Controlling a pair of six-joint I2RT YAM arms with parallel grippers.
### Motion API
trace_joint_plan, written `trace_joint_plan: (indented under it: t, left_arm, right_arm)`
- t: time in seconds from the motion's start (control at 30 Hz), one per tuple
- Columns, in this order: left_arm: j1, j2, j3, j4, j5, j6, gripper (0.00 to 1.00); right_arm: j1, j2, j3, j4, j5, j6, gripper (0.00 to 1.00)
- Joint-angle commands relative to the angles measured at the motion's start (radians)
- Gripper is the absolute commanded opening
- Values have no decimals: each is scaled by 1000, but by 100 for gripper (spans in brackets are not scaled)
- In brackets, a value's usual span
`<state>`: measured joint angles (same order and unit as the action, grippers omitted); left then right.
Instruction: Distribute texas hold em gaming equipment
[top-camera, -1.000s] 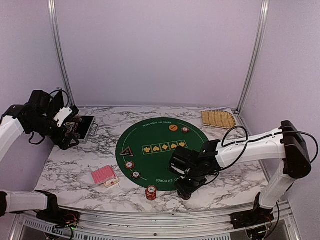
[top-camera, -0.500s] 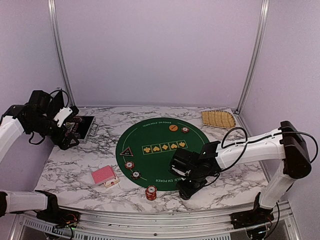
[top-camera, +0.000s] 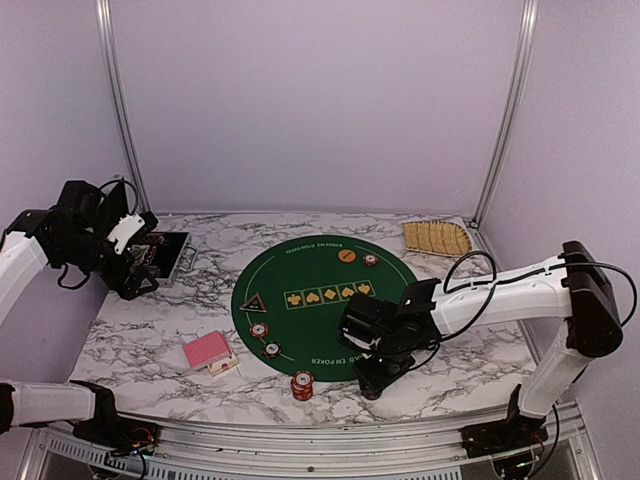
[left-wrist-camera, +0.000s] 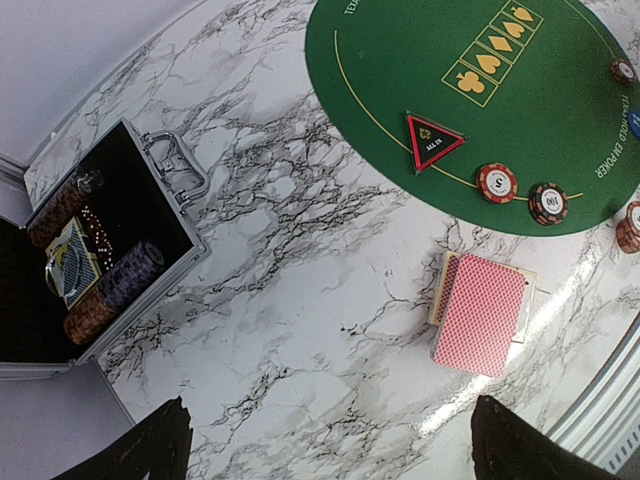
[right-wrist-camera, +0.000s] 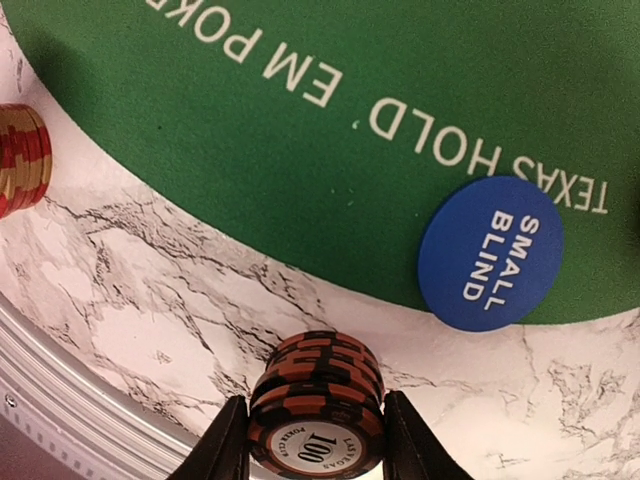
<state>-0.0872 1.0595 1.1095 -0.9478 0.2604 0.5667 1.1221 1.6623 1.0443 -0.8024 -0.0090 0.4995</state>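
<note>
My right gripper rises, travels outward and lowers next to release at the open mat beside the orange disc (top-camera: 345, 256), since that spot lacks orange-and-black chips.
In the right wrist view, a stack of orange-and-black poker chips (right-wrist-camera: 318, 405) marked 100 stands on the marble just off the green mat (right-wrist-camera: 300, 120). My right gripper (right-wrist-camera: 316, 440) is shut on this stack, one finger against each side. A blue disc (right-wrist-camera: 490, 252) reading SMALL BLIND lies on the mat's edge beyond. A red chip stack (top-camera: 302, 385) sits left of the right gripper (top-camera: 372, 385). On the mat lie a black triangular marker (left-wrist-camera: 433, 140), two chips (left-wrist-camera: 497, 182), an orange disc (top-camera: 345, 256) and another chip (top-camera: 371, 260). Red-backed cards (left-wrist-camera: 480, 312) lie on the marble. My left gripper (left-wrist-camera: 335, 450) hangs open, high over the table's left.
An open black-and-silver case (left-wrist-camera: 100, 260) with rows of chips and a card deck sits at the far left. A tan woven tray (top-camera: 437, 238) lies at the back right. The table's metal front rail (right-wrist-camera: 60, 400) runs close beside the held stack.
My right gripper's fingers have closed in against the orange-and-black chip stack, and that arm has shifted slightly. The left arm has not moved.
</note>
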Motion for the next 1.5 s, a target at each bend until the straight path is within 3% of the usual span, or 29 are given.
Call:
trace_joint_plan:
  t: [0.0,0.23,0.43,0.83,1.1,1.47]
  left_arm:
    - [-3,-6,5,-21,2,10,99]
    - [-3,-4,7,-22,7,8,99]
    - [-3,-9,7,-22,3,8,99]
    - [-3,-5,1,-22,4,-1,99]
    - [-3,1,0,-22,-13,0,99]
    - [-3,-1,2,-22,-12,5,99]
  right_arm:
    - [7,-19,100,-81,59,-21,22]
    - [-33,-3,243,-144,104,-73,18]
    - [-168,54,385,-147,150,-162,17]
    - [-415,355,710,-17,169,-269,14]
    - [-493,554,915,8,123,-279,13]
    - [-537,666,950,44,107,-269,14]
